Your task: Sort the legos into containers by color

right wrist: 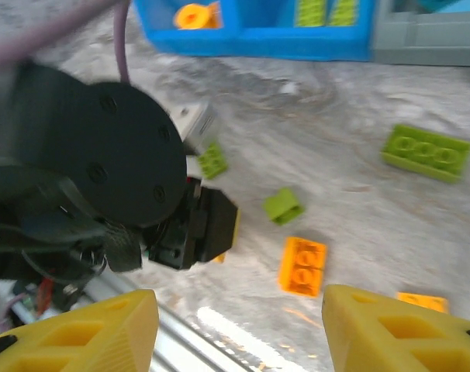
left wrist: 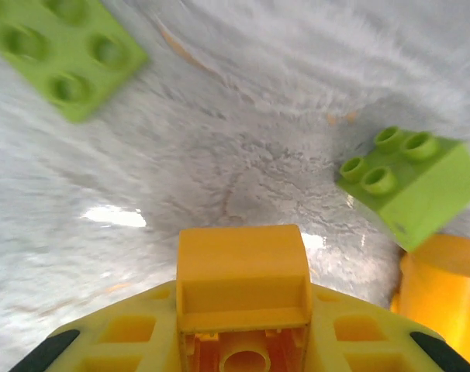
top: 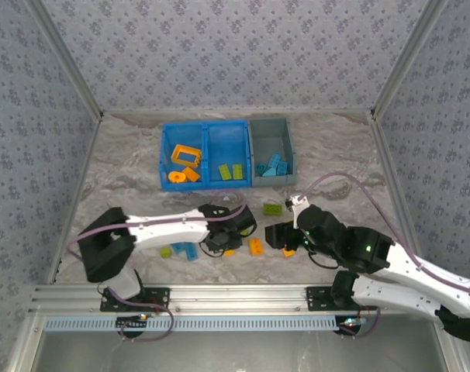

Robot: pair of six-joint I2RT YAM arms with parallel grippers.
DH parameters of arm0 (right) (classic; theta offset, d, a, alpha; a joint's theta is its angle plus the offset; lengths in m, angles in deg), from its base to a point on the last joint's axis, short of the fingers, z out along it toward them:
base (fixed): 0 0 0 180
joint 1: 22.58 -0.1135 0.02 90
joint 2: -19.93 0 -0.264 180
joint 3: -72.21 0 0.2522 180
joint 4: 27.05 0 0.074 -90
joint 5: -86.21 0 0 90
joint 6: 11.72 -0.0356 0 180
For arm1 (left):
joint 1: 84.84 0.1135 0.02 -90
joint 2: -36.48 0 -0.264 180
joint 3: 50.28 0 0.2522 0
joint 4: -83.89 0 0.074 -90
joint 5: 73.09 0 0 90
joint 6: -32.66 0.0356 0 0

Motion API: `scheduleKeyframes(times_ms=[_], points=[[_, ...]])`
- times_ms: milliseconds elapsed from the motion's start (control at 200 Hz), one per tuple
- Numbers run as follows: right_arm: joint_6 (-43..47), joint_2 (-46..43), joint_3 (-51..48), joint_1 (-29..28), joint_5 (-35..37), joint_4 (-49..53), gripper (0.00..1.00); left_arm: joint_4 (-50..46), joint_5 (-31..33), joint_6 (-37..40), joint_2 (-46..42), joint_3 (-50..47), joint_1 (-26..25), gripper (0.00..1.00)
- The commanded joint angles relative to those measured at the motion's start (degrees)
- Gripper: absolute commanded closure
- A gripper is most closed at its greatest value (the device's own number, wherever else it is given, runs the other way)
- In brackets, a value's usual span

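The section of orange legos lies outward, so my left gripper should lift, carry the matching orange lego outward over it, and lower to release it.
My left gripper [top: 222,242] [left wrist: 244,349] is low over the table, shut on an orange lego [left wrist: 243,271] that sits flush between its yellow fingers [left wrist: 115,341]. Two lime green legos [left wrist: 64,50] [left wrist: 412,182] lie ahead of it. My right gripper [top: 285,235] [right wrist: 239,329] is open above the table, with an orange lego [right wrist: 302,266] [top: 255,246] lying free just ahead of its fingers. The blue container [top: 206,129] holds orange pieces on the left and green legos on the right. Blue legos lie in the grey container [top: 254,147].
Loose legos lie around both grippers: green [top: 272,208], green [top: 166,252], blue [top: 185,249], orange [top: 289,252]. The left arm's black wrist [right wrist: 103,155] is close on the right gripper's left. A metal rail [top: 219,298] runs along the near table edge.
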Motion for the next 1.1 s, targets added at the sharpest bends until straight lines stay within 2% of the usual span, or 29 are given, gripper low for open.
scheduleKeyframes(times_ms=[0, 70, 150, 250, 355, 460, 575, 814, 984, 1094], points=[[6.0, 1.9, -0.2, -0.8, -8.3, -9.7, 0.38, -9.7, 6.7, 2.9, -8.9, 1.6, 2.0, 0.73], [7.7, 5.2, 1.0, -1.5, -7.7, -11.5, 0.38, -11.7, 6.7, 7.7, -13.1, 2.5, 6.5, 0.73], [9.7, 10.3, 3.3, -2.4, -5.0, -12.5, 0.37, -12.9, 5.1, 15.5, -16.0, 4.4, 14.1, 0.73], [13.3, 17.2, 7.5, -5.7, 3.3, -15.1, 0.37, -11.9, 0.7, 25.2, -16.7, 7.8, 25.6, 0.74], [17.7, 24.7, 12.3, -9.5, 14.1, -18.4, 0.36, -6.9, -5.9, 33.0, -13.5, 11.0, 36.7, 0.75], [19.0, 31.7, 17.0, -11.3, 25.2, -20.6, 0.36, -4.1, -9.3, 38.0, -5.5, 16.9, 43.1, 0.76], [18.6, 37.0, 20.5, -11.3, 28.9, -21.2, 0.36, -3.6, -10.7, 40.0, 4.5, 25.0, 46.4, 0.8], [16.6, 37.7, 22.0, -11.3, 28.0, -20.1, 0.36, -10.5, -3.9, 42.3, 21.5, 40.4, 48.6, 0.79], [14.7, 35.8, 17.8, -11.2, 27.2, -21.1, 0.35, -12.3, 1.4, 41.4, 27.2, 43.8, 48.6, 0.78], [14.3, 35.1, 17.0, -11.0, 26.5, -21.5, 0.35, -11.4, 1.8, 40.4, 28.4, 43.7, 48.5, 0.77]])
